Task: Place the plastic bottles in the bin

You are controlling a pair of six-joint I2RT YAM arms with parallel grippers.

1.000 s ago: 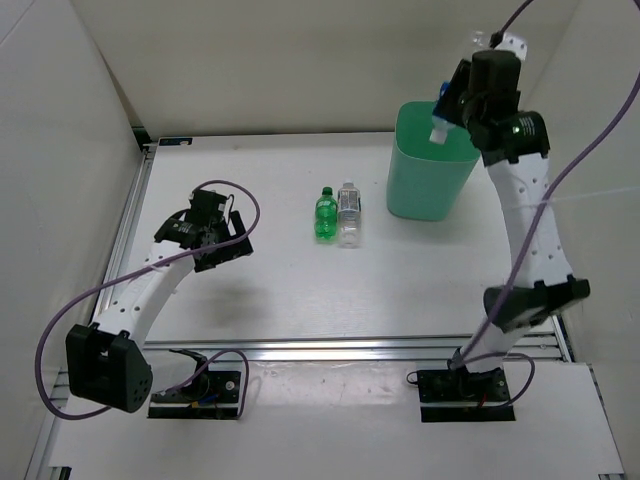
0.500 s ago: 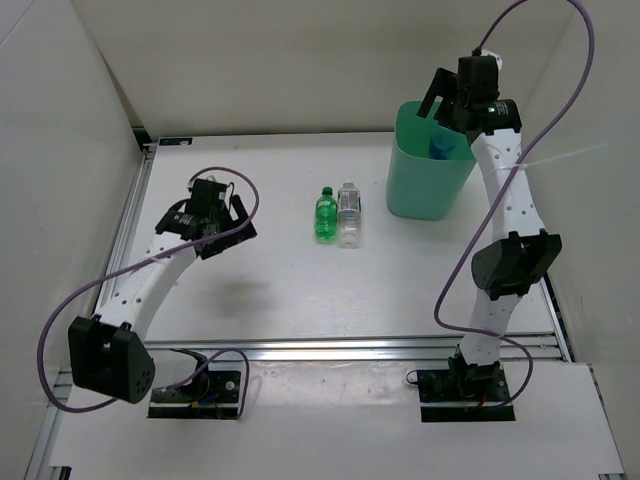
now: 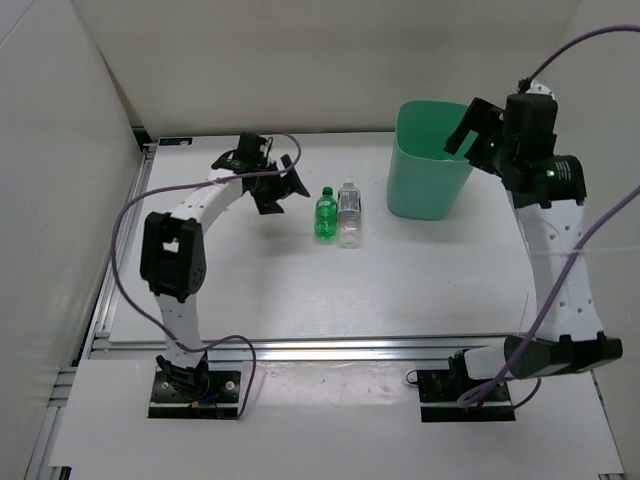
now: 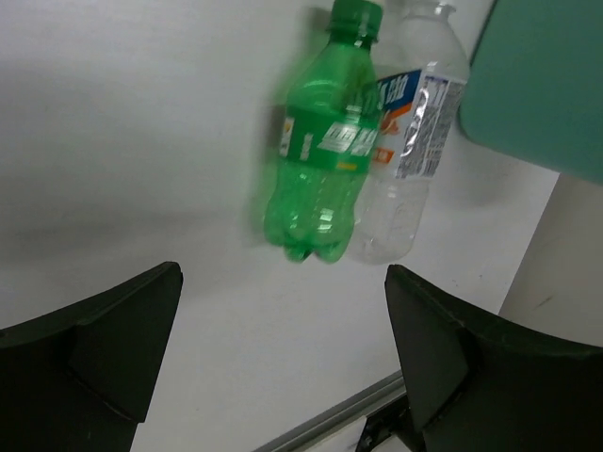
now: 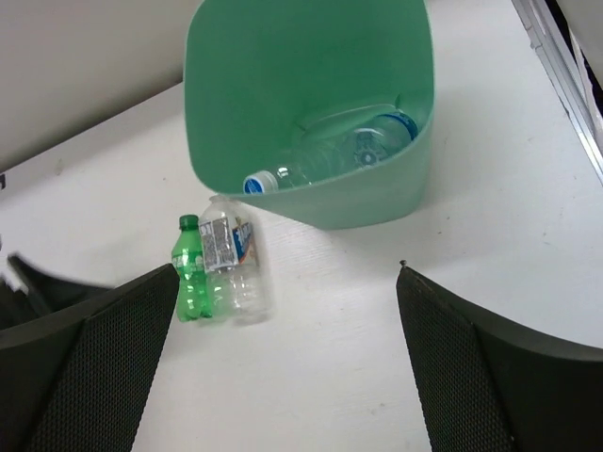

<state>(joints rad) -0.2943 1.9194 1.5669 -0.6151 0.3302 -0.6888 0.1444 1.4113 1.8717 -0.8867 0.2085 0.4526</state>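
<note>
The green bottle's shoulder (image 3: 327, 200) (image 4: 338, 78) is below my left gripper, to its right in the top view. I will go down that way onto it next, because its taper leaves room there.
Two plastic bottles lie side by side at mid-table: a translucent green bottle (image 3: 325, 213) (image 4: 320, 160) (image 5: 191, 268) and, touching its right side, a clear bottle with a white label (image 3: 348, 213) (image 4: 407, 160) (image 5: 236, 262). The mint-green bin (image 3: 425, 192) (image 4: 537, 75) (image 5: 377, 202) stands to their right. A clear bottle with a blue cap (image 5: 325, 162) lies inside it. My left gripper (image 3: 277, 187) (image 4: 283, 282) is open, just left of the green bottle, holding nothing. My right gripper (image 3: 478, 130) (image 5: 287, 273) is open and empty, above the bin's right rim.
An aluminium rail (image 3: 330, 348) runs along the table's near edge and another rail (image 3: 128, 235) along its left side. White walls enclose the back and both sides. Purple cables (image 3: 125, 215) loop from both arms.
The right gripper opened over the bin, dropped its bottle inside, and pulled back to the right. The left arm swung from the table's left side up toward the two bottles.
</note>
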